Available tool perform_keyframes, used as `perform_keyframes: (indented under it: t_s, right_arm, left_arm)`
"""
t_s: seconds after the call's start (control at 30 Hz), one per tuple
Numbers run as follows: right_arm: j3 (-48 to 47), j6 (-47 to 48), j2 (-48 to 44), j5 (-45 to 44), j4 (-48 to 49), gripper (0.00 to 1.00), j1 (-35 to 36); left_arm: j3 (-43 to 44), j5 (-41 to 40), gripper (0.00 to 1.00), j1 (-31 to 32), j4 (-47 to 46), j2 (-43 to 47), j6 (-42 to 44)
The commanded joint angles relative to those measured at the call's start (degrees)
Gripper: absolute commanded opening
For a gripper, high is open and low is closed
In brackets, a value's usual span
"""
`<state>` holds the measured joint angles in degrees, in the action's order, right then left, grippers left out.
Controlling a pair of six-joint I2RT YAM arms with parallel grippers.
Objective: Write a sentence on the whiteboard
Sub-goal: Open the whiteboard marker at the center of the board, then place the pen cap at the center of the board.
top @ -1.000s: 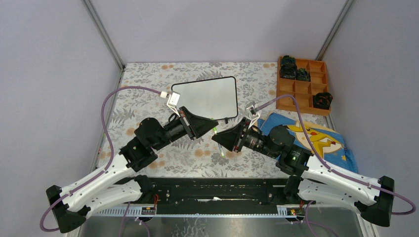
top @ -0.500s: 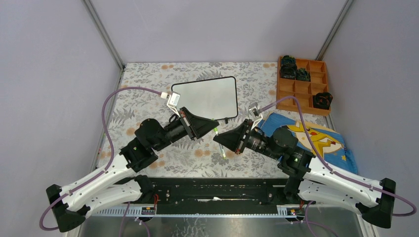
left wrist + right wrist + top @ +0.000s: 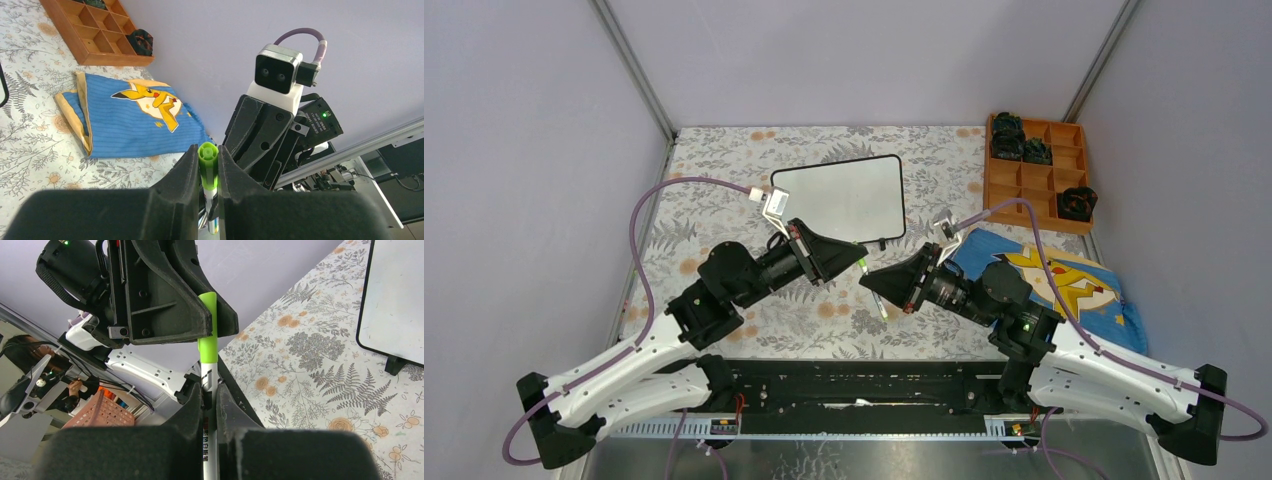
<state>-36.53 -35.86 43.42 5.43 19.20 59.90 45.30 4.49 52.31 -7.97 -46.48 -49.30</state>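
My left gripper needs to pull the green cap (image 3: pixel 208 167) off the body of the marker, tilt downward, lower it onto the bare floral cover below, before the whiteboard, and release it.
The whiteboard (image 3: pixel 839 198) lies blank at the back centre of the table, with no sentence on it; its corner also shows in the right wrist view (image 3: pixel 400 300). A marker (image 3: pixel 873 288) with a white barrel (image 3: pixel 208 385) and a green cap (image 3: pixel 208 167) is held in the air between both grippers, in front of the board. My left gripper (image 3: pixel 860 262) is shut on the green cap (image 3: pixel 208 335). My right gripper (image 3: pixel 876 285) is shut on the white barrel. The cap sits on the barrel.
A wooden compartment tray (image 3: pixel 1036 172) with black objects stands at the back right. A blue cloth with a yellow cartoon figure (image 3: pixel 1064 285) lies at the right, under the right arm. A floral cover (image 3: pixel 724 180) spreads over the table.
The right arm has shifted slightly to the right, and the marker's lower end has moved with it. Both grippers keep their hold on the marker.
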Motion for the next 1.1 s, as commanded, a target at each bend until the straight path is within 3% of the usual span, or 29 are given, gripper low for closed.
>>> perform_keyframes:
  t_s: [0.0,0.73,0.83,0.93,1.07]
  right_arm:
    - [1.26,0.34,-2.74,0.14,-2.86,0.0,-0.22]
    - [2.32,1.29,-5.9,-0.09,-4.25,0.0,-0.22]
    - [0.51,2.93,-7.06,-7.31,-11.39,0.0,-0.22]
    - [-1.86,4.27,-8.13,-20.1,-23.42,0.0,-0.27]
    - [-2.1,4.85,-8.9,-27.93,-33.1,0.0,-0.27]
  left_arm:
    - [3.93,-10.97,0.0,-2.29,-4.55,3.32,3.39]
    - [3.04,-15.87,0.0,-3.8,-0.47,5.71,4.58]
    - [4.42,-21.42,0.0,-3.87,7.05,5.92,7.31]
    - [5.39,-28.48,0.0,-3.8,22.05,5.12,10.18]
    - [3.26,-30.8,0.0,-3.84,33.84,1.95,11.83]
